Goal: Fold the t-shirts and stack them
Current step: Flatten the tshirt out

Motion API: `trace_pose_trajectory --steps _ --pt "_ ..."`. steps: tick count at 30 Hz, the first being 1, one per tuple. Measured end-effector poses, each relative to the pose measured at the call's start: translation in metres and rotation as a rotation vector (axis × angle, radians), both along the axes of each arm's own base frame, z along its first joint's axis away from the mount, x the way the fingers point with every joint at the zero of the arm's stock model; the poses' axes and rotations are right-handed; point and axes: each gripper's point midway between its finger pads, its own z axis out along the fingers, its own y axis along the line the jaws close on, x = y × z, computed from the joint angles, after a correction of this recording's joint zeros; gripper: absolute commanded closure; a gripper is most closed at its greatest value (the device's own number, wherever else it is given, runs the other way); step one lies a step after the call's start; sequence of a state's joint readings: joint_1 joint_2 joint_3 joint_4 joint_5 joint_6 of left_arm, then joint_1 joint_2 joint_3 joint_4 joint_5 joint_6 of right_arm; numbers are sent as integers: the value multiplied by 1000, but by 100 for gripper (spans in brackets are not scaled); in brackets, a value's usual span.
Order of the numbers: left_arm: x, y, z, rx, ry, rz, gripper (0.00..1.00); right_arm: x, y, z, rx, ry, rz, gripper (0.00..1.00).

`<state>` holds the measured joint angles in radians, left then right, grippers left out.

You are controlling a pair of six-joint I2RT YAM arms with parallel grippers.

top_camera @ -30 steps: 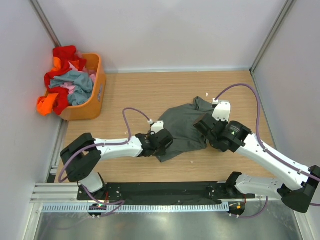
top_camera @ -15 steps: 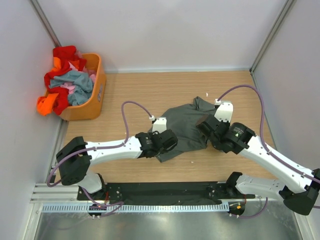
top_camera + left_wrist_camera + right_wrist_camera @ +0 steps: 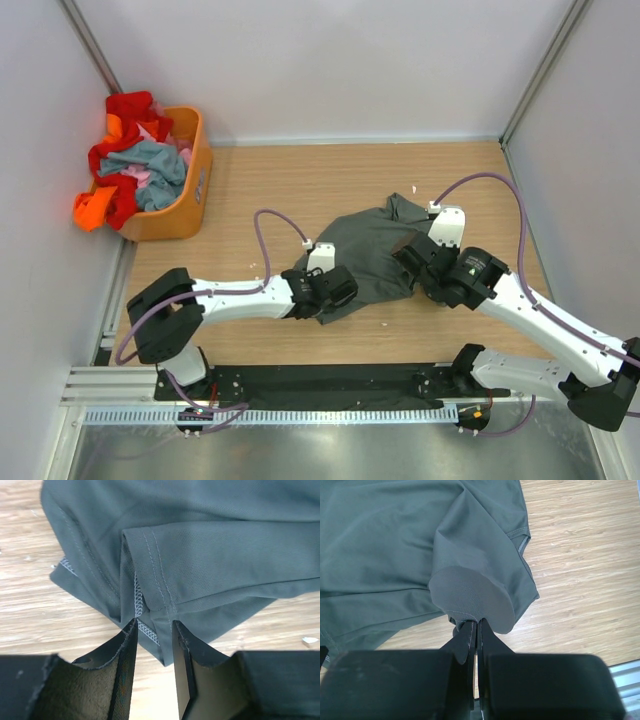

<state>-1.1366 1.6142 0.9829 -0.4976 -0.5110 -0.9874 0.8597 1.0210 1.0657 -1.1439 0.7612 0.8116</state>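
I should next move my left gripper down onto the t-shirt's stitched hem corner (image 3: pixel 167 605) below its open fingers and close, because the t-shirt's folded edge lines up with the gap between them.
A dark grey t-shirt (image 3: pixel 372 255) lies crumpled on the wooden table between my two arms. My left gripper (image 3: pixel 335 292) is at its near left corner. In the left wrist view its jaws (image 3: pixel 154 625) are open, a gap between them, with the shirt's stitched hem corner (image 3: pixel 150 615) at the fingertips. My right gripper (image 3: pixel 412 252) is at the shirt's right side. In the right wrist view it (image 3: pixel 476 622) is shut on a fold of the grey shirt (image 3: pixel 470 597), which bulges up over the fingertips. Red, orange, pink and blue-grey shirts (image 3: pixel 135 165) are heaped in the basket.
An orange plastic basket (image 3: pixel 190 190) stands at the far left against the wall, shirts spilling over its left rim. White walls close in the table on three sides. A black rail (image 3: pixel 320 385) runs along the near edge.
My left gripper has shifted slightly right and toward the near edge along the shirt's corner. My right gripper has hardly moved and keeps hold of the shirt.
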Motion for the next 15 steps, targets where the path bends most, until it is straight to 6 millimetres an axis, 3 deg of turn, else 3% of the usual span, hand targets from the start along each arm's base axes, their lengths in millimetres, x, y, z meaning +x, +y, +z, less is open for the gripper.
trace_pose_trajectory --steps 7,15 --pt "-2 -2 -20 34 31 -6 68 0 0 0 -1 1 0 99" --pt "2 -6 -23 29 30 -2 74 0 -1 -4 -8 6 1 99"
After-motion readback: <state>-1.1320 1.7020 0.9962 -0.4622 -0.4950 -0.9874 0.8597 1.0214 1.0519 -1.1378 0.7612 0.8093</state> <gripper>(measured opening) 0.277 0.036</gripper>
